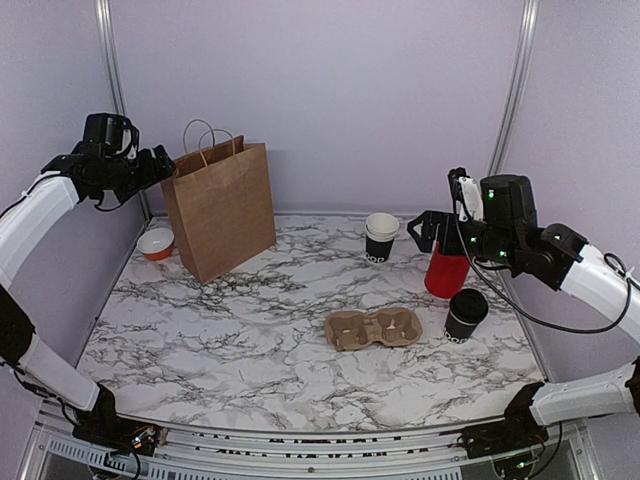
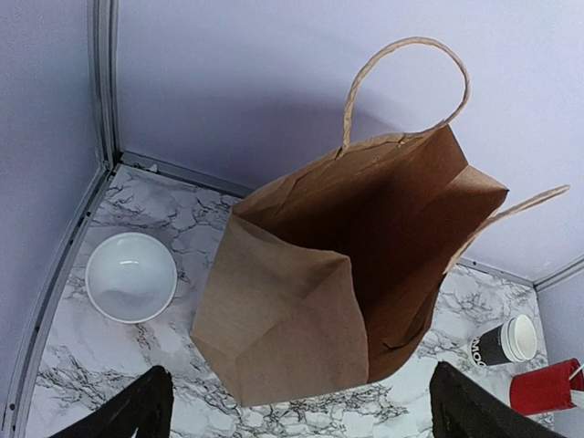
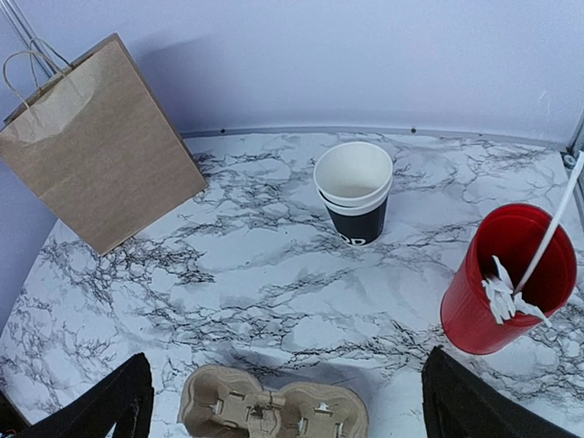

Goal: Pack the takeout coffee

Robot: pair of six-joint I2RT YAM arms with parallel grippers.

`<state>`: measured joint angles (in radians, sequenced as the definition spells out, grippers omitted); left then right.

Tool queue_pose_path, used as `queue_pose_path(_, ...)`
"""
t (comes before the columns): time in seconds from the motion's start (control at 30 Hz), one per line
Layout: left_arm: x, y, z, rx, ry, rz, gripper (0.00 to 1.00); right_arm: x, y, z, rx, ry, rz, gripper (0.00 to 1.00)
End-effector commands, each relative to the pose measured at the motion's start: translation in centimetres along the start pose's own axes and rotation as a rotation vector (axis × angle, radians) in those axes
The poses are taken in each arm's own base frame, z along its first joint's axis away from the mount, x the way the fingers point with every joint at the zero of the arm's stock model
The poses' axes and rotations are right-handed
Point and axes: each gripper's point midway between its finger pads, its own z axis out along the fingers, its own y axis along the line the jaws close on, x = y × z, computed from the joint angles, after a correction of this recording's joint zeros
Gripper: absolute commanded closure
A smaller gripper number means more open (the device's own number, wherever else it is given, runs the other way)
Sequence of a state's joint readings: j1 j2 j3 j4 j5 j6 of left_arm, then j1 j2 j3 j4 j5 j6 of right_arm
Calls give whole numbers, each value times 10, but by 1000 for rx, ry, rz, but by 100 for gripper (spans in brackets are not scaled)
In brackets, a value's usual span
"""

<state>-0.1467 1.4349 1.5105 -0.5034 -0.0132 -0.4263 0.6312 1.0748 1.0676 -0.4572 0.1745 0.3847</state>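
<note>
Next, my left gripper reaches outward and turns until its open fingers straddle the bag's far top edge (image 1: 180, 158) (image 2: 272, 188), which lies slanted across them.
The takeout coffee (image 1: 466, 313), a black cup with a black lid, stands upright at the right of the marble table (image 1: 250, 350); neither wrist view shows it. A brown cardboard cup carrier (image 1: 373, 328) (image 3: 274, 412) lies flat to its left. At the back left an open brown paper bag (image 1: 220, 208) (image 2: 365, 274) (image 3: 96, 155) stands upright. My left gripper (image 1: 160, 165) (image 2: 306, 415) hovers open above the bag's left side, holding nothing. High over the right side, behind the coffee, my right gripper (image 1: 424, 232) (image 3: 287, 406) is open and empty too.
A nested stack of black cups (image 1: 381, 237) (image 3: 354, 192) (image 2: 506, 342) stands at the back centre-right. A red cup holding a white straw and crumpled white paper (image 1: 445, 270) (image 3: 506, 283) (image 2: 545, 386) stands just behind the coffee. A white bowl (image 1: 156, 243) (image 2: 130, 276) sits left of the bag, near the wall.
</note>
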Motion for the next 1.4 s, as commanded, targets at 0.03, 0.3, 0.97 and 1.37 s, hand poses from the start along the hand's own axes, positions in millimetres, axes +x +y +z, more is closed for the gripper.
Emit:
queue_pose_path(0.03,-34,6,-7,-57,-70,55,3,-7,3,-8,-10,-27,-1,0)
queue_pose_path(0.3,-52,11,20,-131,-57,207,21,-9,5,-12,-23,-28,2,0)
queue_pose_path(0.97,-50,-22,95,39,87,416,46,-12,3,-30,-32,-46,21,0)
queue_pose_path(1.37,-33,-26,108,90,138,390,52,-11,7,-26,-51,-42,21,1)
